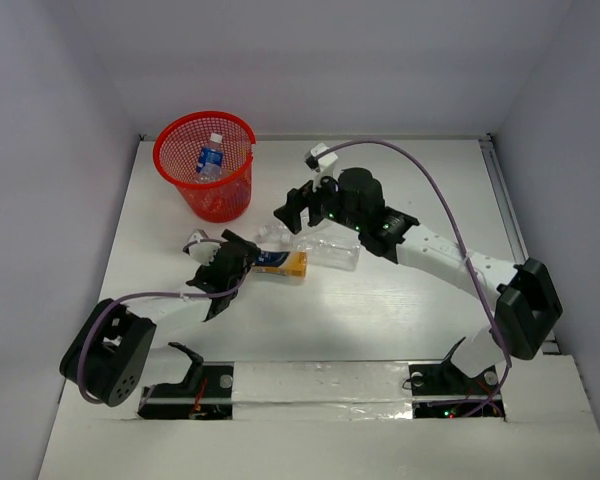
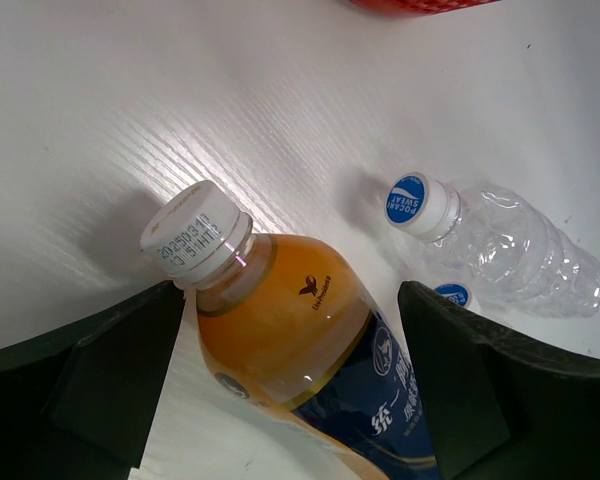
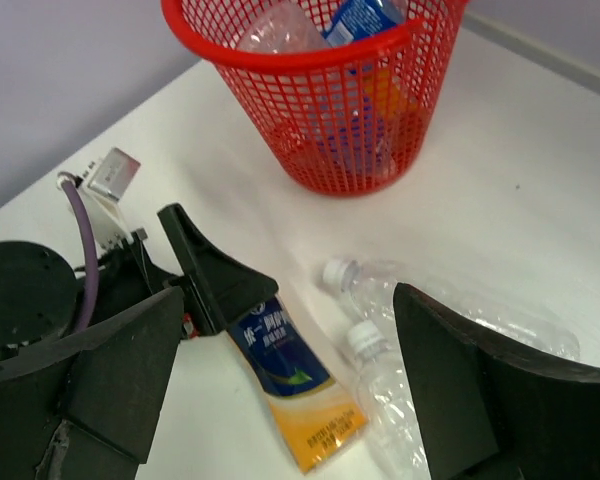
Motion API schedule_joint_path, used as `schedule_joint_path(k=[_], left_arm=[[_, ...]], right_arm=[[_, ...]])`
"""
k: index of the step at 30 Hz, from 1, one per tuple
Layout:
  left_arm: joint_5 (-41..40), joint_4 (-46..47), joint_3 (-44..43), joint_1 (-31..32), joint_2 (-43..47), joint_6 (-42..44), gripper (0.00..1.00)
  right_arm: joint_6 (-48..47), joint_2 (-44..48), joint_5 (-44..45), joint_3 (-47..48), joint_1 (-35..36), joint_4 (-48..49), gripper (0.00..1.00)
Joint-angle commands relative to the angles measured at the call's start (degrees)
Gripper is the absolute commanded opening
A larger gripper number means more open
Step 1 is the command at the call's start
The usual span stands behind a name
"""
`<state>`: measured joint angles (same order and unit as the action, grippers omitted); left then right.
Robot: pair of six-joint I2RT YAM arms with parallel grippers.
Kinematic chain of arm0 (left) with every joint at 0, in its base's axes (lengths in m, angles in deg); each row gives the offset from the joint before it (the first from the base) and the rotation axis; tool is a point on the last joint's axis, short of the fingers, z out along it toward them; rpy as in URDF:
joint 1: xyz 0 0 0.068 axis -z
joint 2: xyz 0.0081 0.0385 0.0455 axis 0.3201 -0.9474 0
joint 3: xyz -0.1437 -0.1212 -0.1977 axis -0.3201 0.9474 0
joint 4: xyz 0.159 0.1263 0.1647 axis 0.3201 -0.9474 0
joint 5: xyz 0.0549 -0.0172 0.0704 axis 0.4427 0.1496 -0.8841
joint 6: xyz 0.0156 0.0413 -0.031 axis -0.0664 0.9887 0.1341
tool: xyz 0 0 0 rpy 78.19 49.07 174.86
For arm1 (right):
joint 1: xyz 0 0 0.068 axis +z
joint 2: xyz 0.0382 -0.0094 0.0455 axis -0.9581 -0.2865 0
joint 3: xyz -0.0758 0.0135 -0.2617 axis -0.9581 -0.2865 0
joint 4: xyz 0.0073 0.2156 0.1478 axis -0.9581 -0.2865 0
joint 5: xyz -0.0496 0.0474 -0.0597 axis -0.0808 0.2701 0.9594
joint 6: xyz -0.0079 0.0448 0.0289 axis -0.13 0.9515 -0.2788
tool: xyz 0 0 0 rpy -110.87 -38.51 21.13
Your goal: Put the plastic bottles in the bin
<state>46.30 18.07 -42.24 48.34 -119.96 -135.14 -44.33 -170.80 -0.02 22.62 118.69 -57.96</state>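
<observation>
The nearer clear bottle is still outside the red bin (image 1: 183, 183), so I should move my open right gripper down and back, astride the nearer clear bottle's middle (image 1: 327, 249), and close it there.
The red mesh bin (image 1: 183, 183) stands at the back left with a blue-labelled bottle (image 1: 211, 157) in it; the right wrist view shows the bin (image 3: 280, 140) holding several bottles. An orange bottle (image 1: 283, 263) with a white cap and blue label lies on the table. My left gripper (image 1: 228, 264) is open, its jaws either side of that bottle's (image 2: 280, 330) shoulder. Two clear bottles (image 1: 332, 251) lie beside it; they also show in the left wrist view (image 2: 500, 245) and right wrist view (image 3: 460, 305). My right gripper (image 1: 302, 208) is open and empty above them.
White walls close the table at the back and both sides. The right arm reaches across the middle from the right, and its purple cable (image 1: 435, 190) arcs above it. The left arm's cable (image 3: 83, 255) and a small white camera block (image 3: 110, 175) lie near the orange bottle.
</observation>
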Motion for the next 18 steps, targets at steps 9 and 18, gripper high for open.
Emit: schedule_joint_path(k=[9,18], left_arm=[[-3.47,-0.2,-2.19,0.83,-1.31,3.1,0.5],[-1.98,-7.21,-2.62,0.83,8.69,10.55,0.34]], right_arm=[[-2.56,3.52,10.28,-4.97,-1.48,-8.64,0.94],[-5.81,1.24,6.52,-4.28,-4.74,-21.56,0.89]])
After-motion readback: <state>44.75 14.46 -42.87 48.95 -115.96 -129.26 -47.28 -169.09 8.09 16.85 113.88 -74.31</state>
